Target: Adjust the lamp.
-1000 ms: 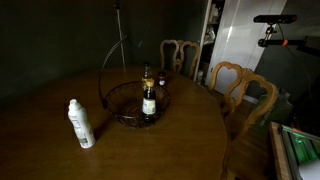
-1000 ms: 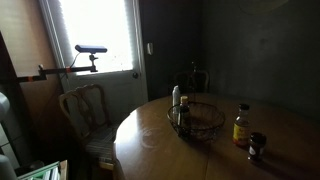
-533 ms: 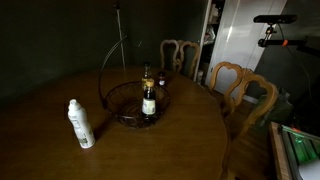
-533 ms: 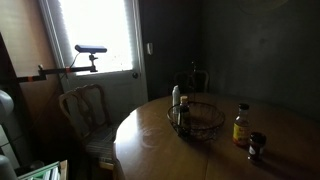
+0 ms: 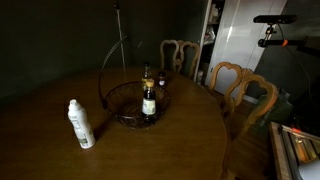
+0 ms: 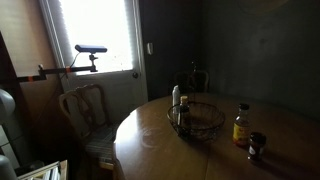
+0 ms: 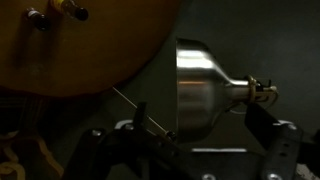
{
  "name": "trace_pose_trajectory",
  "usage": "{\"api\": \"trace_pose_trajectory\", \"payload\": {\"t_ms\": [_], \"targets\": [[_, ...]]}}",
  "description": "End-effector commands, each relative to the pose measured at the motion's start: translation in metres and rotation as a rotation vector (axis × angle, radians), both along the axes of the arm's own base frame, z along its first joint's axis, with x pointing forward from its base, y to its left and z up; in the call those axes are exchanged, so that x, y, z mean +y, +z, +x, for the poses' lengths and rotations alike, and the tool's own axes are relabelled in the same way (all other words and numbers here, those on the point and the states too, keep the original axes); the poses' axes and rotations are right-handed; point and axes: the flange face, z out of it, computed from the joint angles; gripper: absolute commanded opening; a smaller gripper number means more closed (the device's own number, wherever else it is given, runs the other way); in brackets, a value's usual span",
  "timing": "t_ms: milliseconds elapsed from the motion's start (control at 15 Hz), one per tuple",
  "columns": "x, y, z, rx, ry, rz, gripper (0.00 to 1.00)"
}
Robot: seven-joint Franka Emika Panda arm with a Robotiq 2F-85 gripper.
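Observation:
The gripper needs to move about 10 cm closer and close both fingers on the shade next, since the shade is still ahead of the open fingers.
The lamp shows in the wrist view as a shiny metal cone shade [image 7: 197,88] with a narrow neck and socket [image 7: 255,90] pointing right. My gripper [image 7: 200,122] comes in from the bottom edge, its two dark fingers wide apart. One fingertip [image 7: 140,116] is left of the shade and the other [image 7: 264,120] is below the socket. The shade's lower part shows between them in the wrist view. The left finger does not touch it, and I cannot tell whether the other does. A thin wire [image 7: 135,108] runs across the left finger. Only a pale part of my arm shows at the lower corner of both exterior views.
A round wooden table shows in all views [image 5: 150,145] [image 6: 200,155] [image 7: 90,50]. On it are a wire basket [image 5: 135,103] [image 6: 200,120] with a bottle [image 5: 149,100], a white bottle [image 5: 80,124] and jars [image 6: 241,126]. Wooden chairs [image 5: 240,90] [image 6: 85,110] surround it. A thin upright rod [image 5: 119,35] stands behind.
Nothing on the table has moved. The pale part of my arm at the lower corner of both exterior views has shifted slightly.

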Motion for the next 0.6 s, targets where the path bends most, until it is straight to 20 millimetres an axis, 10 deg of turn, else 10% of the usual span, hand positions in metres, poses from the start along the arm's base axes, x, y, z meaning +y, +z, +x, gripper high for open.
{"api": "trace_pose_trajectory", "payload": {"t_ms": [0, 133, 533], "targets": [[-0.004, -0.005, 0.011, 0.013, -0.036, -0.041, 1.00], [-0.007, -0.004, 0.022, -0.015, -0.062, -0.062, 1.00], [-0.007, -0.011, 0.051, -0.042, -0.058, -0.108, 0.42]]}}
